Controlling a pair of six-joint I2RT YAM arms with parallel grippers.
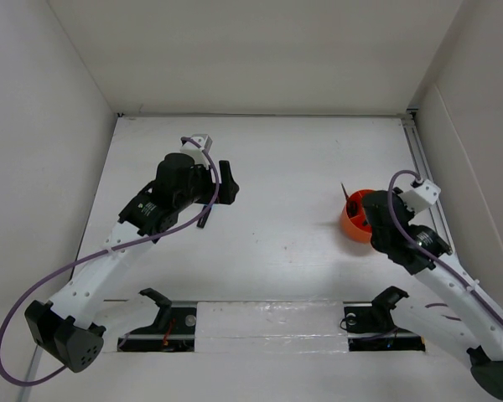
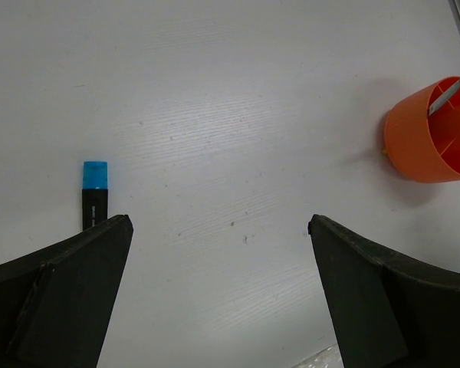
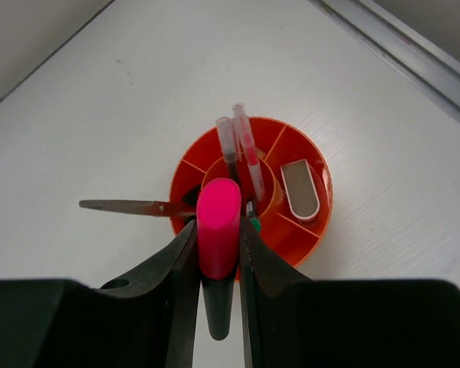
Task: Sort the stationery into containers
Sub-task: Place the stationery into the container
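Observation:
The empty section by the silver-grey piece lies below my right gripper. I will next turn the marker and lower it into that section to release it.
The orange cup (image 3: 249, 188) (image 1: 355, 221) (image 2: 432, 132) stands on the right of the table and has inner dividers. My right gripper (image 3: 218, 224) (image 1: 372, 211) hangs just above its near rim, shut on a pink-black marker (image 3: 218, 205) held upright. Inside the cup are scissors with the blade (image 3: 126, 206) poking out to the left, two thin pens (image 3: 241, 146) in the middle well and a silver-grey piece (image 3: 300, 188) in a side section. My left gripper (image 2: 218, 222) (image 1: 222, 188) is open over bare table. A blue-black marker (image 2: 95, 192) lies flat just beside its left finger.
A metal rail (image 1: 419, 155) runs along the table's right edge, close behind the cup. White walls enclose the table at the back and both sides. A taped strip (image 1: 268, 318) crosses the near edge between the arm bases.

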